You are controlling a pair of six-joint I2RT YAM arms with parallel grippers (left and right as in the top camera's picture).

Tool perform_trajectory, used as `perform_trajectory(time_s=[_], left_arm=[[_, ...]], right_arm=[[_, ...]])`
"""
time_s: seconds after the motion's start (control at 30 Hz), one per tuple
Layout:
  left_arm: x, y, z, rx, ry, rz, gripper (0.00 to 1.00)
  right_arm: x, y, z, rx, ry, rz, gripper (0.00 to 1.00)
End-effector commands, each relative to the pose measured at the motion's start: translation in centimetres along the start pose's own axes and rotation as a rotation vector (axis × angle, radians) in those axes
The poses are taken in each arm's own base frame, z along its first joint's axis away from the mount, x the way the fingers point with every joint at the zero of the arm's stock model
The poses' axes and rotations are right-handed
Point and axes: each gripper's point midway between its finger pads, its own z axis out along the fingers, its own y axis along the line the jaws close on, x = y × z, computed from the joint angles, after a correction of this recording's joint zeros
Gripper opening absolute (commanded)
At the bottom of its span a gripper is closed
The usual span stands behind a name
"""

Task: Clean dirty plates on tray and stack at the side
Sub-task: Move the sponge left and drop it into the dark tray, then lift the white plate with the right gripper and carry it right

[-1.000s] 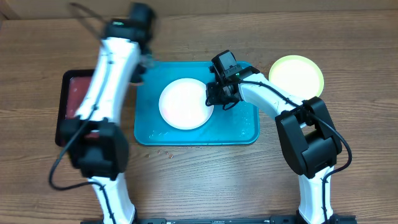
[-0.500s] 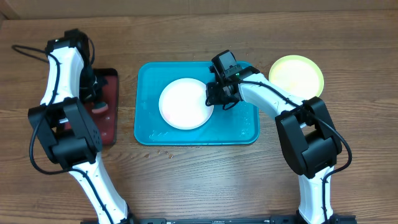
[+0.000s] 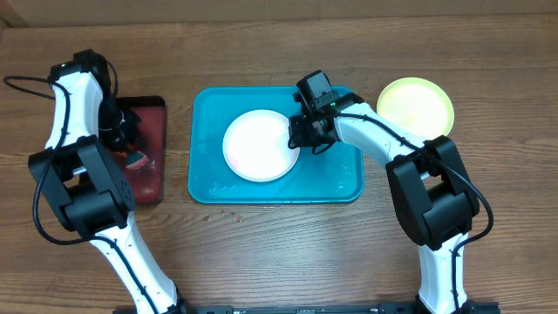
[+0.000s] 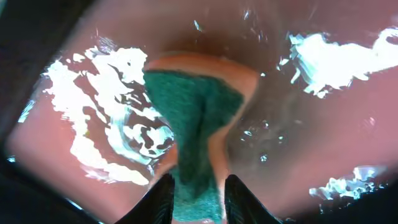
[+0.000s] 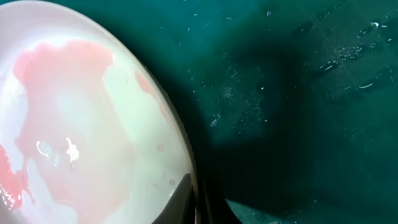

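The yellow-green plate (image 3: pixel 415 106) lies beside the tray, to the right in the overhead view, so my right gripper should next lift, cross over it, lower and release.
A white plate (image 3: pixel 258 146) with red smears lies in the turquoise tray (image 3: pixel 340 179). My right gripper (image 3: pixel 298 139) is shut on the plate's right rim; in the right wrist view the rim (image 5: pixel 180 143) sits between its fingers (image 5: pixel 180 202). A yellow-green plate (image 3: pixel 415 106) lies on the table right of the tray. The light blue plate is not in view. My left gripper (image 3: pixel 118 131) is over the dark red tray (image 3: pixel 148 166), part open above a green and orange sponge (image 4: pixel 199 143) that rests on the wet red surface.
The dark red tray with a black rim is at the left of the wooden table (image 3: pixel 279 253). Its surface (image 4: pixel 323 124) is wet, with white patches of glare. A few crumbs (image 3: pixel 228 212) lie in front of the turquoise tray.
My left arm has swung from above the turquoise tray's left edge out to the dark red tray, where the sponge lies. The right arm and white plate have not moved.
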Motion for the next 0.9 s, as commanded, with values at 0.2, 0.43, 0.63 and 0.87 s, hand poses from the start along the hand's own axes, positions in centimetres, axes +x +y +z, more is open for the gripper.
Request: perform_trajectory(time_s=[0.2, 0.43, 0.63, 0.87], left_arm=[[-0.9, -0.7, -6.1, 0.114, -0.017, 0.006, 0.23], [-1.6, -1.5, -9.8, 0.194, -0.058, 0.003, 1.00], [-1.7, -2.0, -9.8, 0.200, -0.069, 0.007, 1.00], [-2.1, -2.2, -9.8, 0.209, -0.085, 0.006, 1.00]], right_arm=[[1.5, -2.0, 1.5, 0.073, 0.044, 0.016, 0.04], [0.3, -1.1, 0.3, 0.057, 0.021, 0.002, 0.04], [-3.7, -1.7, -4.9, 0.227, -0.101, -0.015, 0.04], [-6.6, -2.1, -12.0, 0.526, -0.226, -0.065, 0.04]])
